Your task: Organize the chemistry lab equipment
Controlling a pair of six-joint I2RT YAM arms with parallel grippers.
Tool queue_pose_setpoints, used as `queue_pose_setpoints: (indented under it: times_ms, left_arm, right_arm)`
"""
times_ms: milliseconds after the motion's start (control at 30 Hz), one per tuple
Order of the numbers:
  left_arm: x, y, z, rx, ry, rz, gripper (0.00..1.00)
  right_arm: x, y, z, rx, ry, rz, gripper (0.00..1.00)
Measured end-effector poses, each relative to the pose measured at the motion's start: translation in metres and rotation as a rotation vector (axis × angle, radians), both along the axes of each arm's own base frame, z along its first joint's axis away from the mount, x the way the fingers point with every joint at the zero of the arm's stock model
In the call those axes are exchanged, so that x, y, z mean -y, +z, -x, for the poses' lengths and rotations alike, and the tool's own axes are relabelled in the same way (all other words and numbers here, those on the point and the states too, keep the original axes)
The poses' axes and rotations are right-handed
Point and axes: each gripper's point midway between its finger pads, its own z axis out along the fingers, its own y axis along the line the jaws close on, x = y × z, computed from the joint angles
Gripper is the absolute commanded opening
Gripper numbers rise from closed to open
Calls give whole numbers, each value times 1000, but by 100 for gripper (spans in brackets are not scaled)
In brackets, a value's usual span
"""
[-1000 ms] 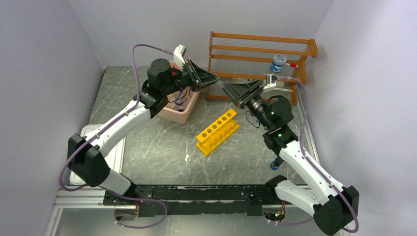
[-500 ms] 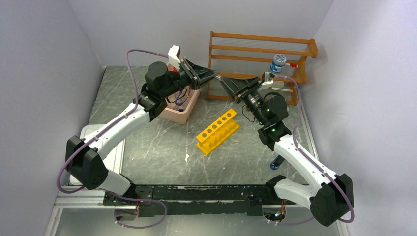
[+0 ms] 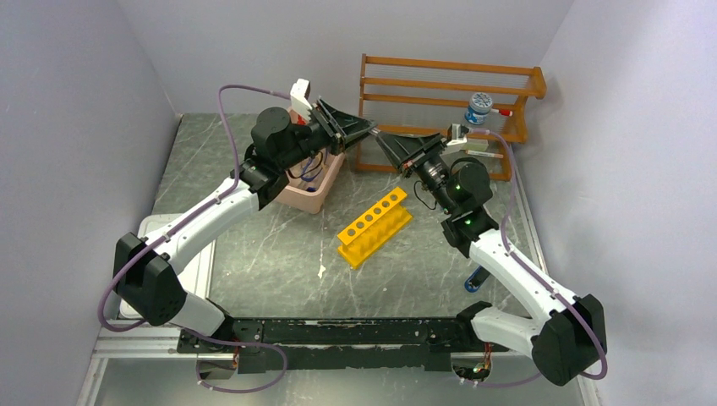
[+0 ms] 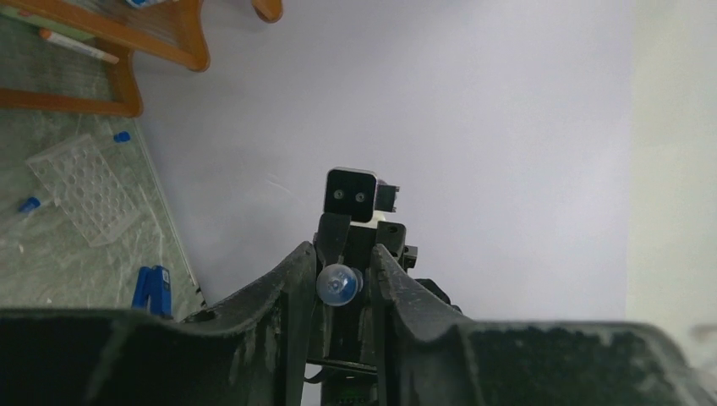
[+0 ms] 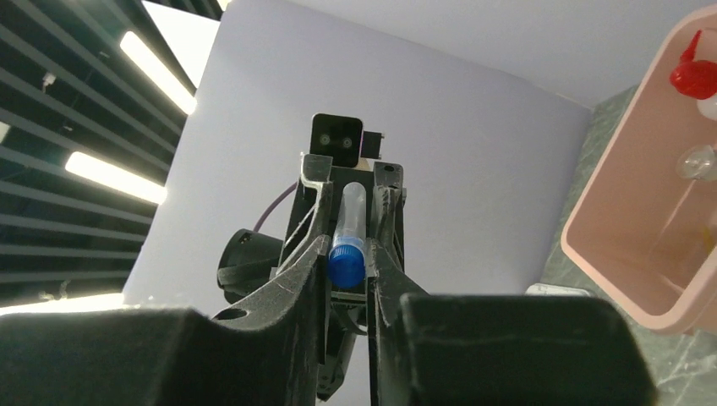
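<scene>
A corner hole of the clear well plate is below, so I next need to move my right gripper aside, tip it down and let go of the tube (image 5: 347, 254) there.
A blue-capped tube (image 5: 347, 254) is held in the air between my two grippers, which meet tip to tip in front of the wooden shelf rack. My right gripper (image 3: 382, 139) is shut on its blue cap end (image 5: 347, 266). My left gripper (image 3: 370, 129) opens round its clear rounded bottom (image 4: 338, 285), letting go. The tube is hidden in the top view. The yellow holed rack (image 3: 374, 225) lies empty on the table below. A red-capped squeeze bottle (image 5: 695, 72) stands in the pink tub (image 5: 617, 237).
The wooden shelf rack (image 3: 448, 89) stands at the back with a small bottle (image 3: 480, 106) on it. The pink tub (image 3: 313, 196) sits under my left arm. A white lid (image 3: 199, 266) lies front left. A clear well plate (image 4: 84, 186) and blue bits (image 4: 152, 288) lie at the right.
My right gripper has moved slightly left and closed on the tube. The left gripper shifted only slightly.
</scene>
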Motion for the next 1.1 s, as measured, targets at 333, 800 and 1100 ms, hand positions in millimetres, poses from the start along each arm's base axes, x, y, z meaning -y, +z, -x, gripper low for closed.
queue_pose_setpoints:
  times_ms: [333,800,1100]
  left_arm:
    - [-16,-32,-3,74,34,-252,89]
    - [-111,-68,39,342,143,-750,86]
    - [-122,-101,53,350,78,-867,85]
  right_arm:
    - [31,-10,-14,-25,-98,286,14]
    - [140,-161,-13,-503,-163,1136,15]
    - [215,-219,-26,-803,-243,1384,15]
